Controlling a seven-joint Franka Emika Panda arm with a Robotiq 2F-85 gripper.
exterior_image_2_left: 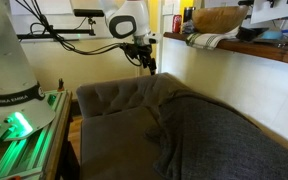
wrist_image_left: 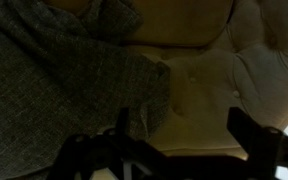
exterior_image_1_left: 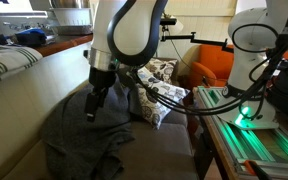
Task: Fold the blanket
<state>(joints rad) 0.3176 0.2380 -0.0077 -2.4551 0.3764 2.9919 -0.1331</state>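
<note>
I will next move my gripper away from my base and down onto the corner of the dark grey blanket.
The dark grey blanket lies limp and wrinkled on the sofa seat, and also shows in an exterior view. In the wrist view it fills the left side, with its edge ending near the left finger. My gripper points down over the blanket's upper edge, and it also shows small in an exterior view. In the wrist view the two fingers stand wide apart with the blanket's edge and bare sofa fabric between them. Whether the left finger touches the blanket, I cannot tell.
The tufted sofa carries the blanket. White-and-brown patterned cushions lie beside it, before an orange chair. A green-and-white striped cloth lies on the ledge behind. The robot base and a green-lit rack stand beside the sofa.
</note>
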